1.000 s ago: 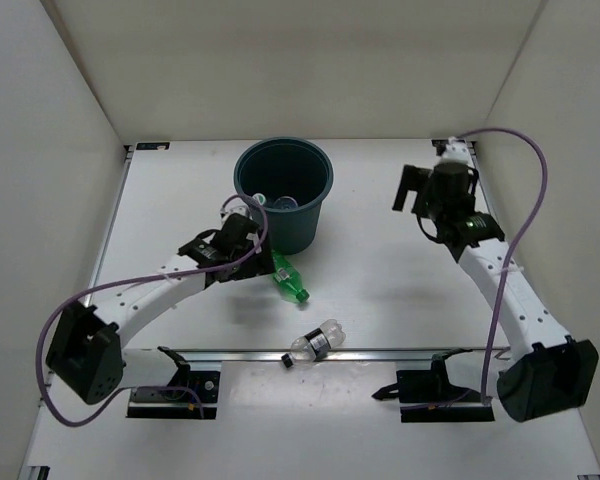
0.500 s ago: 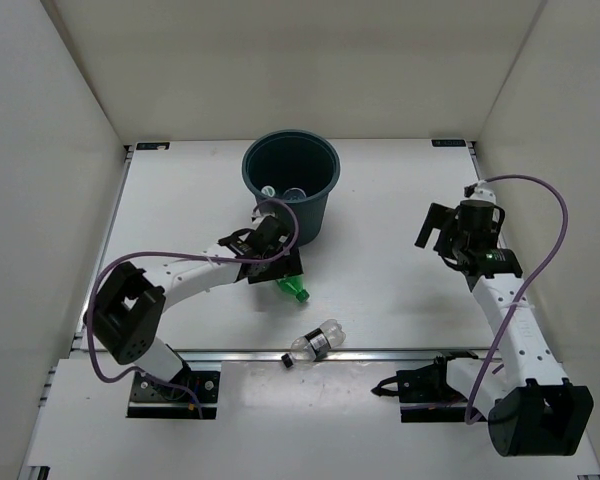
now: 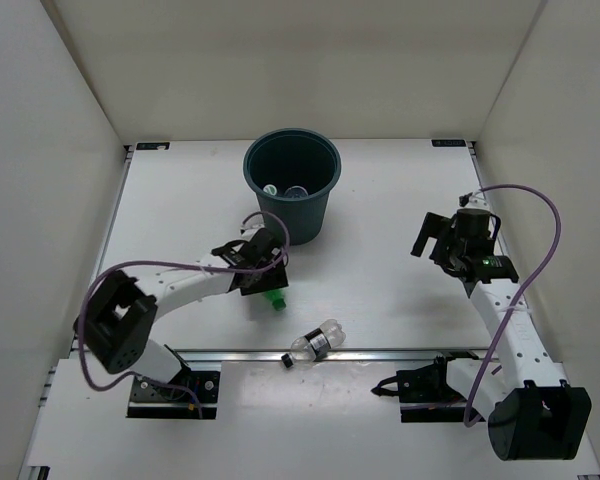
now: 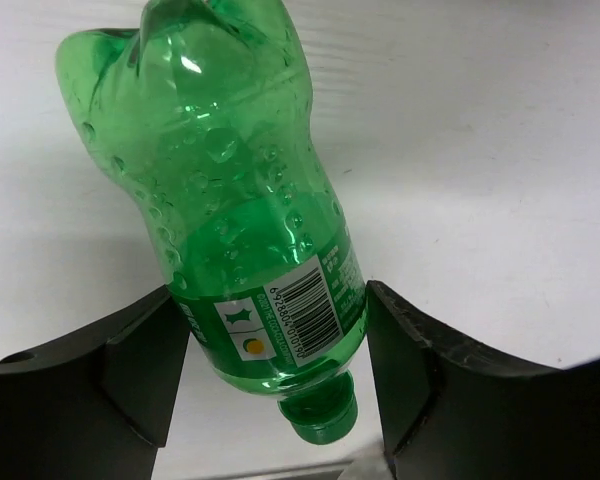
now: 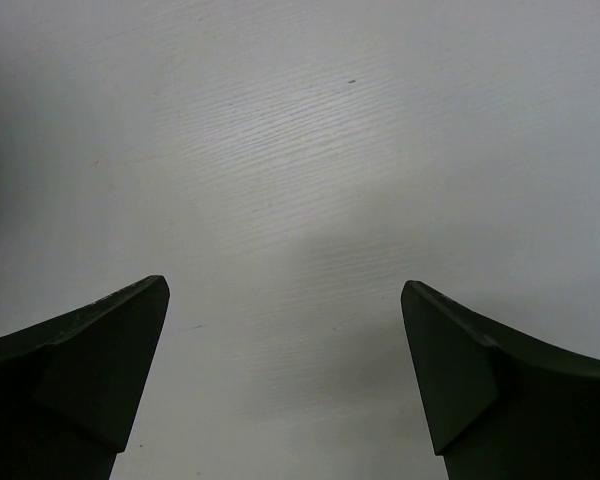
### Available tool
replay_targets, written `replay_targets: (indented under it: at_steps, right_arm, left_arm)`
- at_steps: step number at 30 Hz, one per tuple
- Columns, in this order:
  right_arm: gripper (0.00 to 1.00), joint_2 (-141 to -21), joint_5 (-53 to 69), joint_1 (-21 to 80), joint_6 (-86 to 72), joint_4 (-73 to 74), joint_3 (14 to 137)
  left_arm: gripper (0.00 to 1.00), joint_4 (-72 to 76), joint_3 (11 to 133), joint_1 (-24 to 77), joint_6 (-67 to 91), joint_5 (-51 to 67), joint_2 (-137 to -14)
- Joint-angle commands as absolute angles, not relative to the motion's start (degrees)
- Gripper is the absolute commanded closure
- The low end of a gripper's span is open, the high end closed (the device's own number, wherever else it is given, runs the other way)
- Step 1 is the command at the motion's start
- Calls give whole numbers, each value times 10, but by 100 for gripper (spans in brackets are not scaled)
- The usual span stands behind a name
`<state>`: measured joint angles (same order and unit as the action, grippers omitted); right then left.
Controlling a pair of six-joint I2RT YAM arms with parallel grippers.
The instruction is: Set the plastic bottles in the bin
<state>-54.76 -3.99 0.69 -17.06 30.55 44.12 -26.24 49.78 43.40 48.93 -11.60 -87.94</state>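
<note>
The bin's rim is higher than my left gripper and outward of it, so my left gripper needs to lift up and outward next, over the bin's opening [image 3: 293,163], to release the all-green bottle.
The all-green bottle [image 4: 240,200] sits between my left gripper's [image 4: 270,292] fingers, cap toward the wrist, both pads against its labelled part. In the top view only its cap end [image 3: 273,298] shows below that gripper [image 3: 264,280], just in front of the bin. The dark teal bin [image 3: 320,205] stands at the back middle, with two bottles [image 3: 270,189] [image 3: 296,190] lying inside. A clear bottle with a dark band [image 3: 315,343] lies near the front rail. My right gripper [image 5: 285,300] is open and empty over bare table at the right [image 3: 426,236].
A metal rail [image 3: 380,352] runs along the table's near edge, by the clear bottle. White walls enclose the table at left, right and back. Purple cables loop off both arms.
My left gripper moved onto the green bottle and closed on it; the bottle shifted left and nearer. My right arm drew back from the far right corner toward the near side.
</note>
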Motion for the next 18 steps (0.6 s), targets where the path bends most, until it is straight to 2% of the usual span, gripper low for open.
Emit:
replay_targets:
  at_steps: [1,3,6,9,13,18]
  right_arm:
    - [1,-543,-33,13,-186,279,437]
    - [1,-548,-31,20,-188,274,439]
    - [1,-558,-31,32,-189,268,448]
    - [1,-572,-23,39,-192,260,454]
    - [1,-593,-12,67,-206,233,446]
    - [1,-640,-16,109,-212,211,486]
  left_arm:
    - [51,-304,481,408,489,-142,-780]
    - [58,-322,489,382,472,-150,-713]
    - [61,-371,539,356,438,-210,-641]
    - [59,-383,622,331,384,-238,-614]
    - [52,-309,736,348,301,-268,-649]
    - [46,-222,847,348,268,-218,-791]
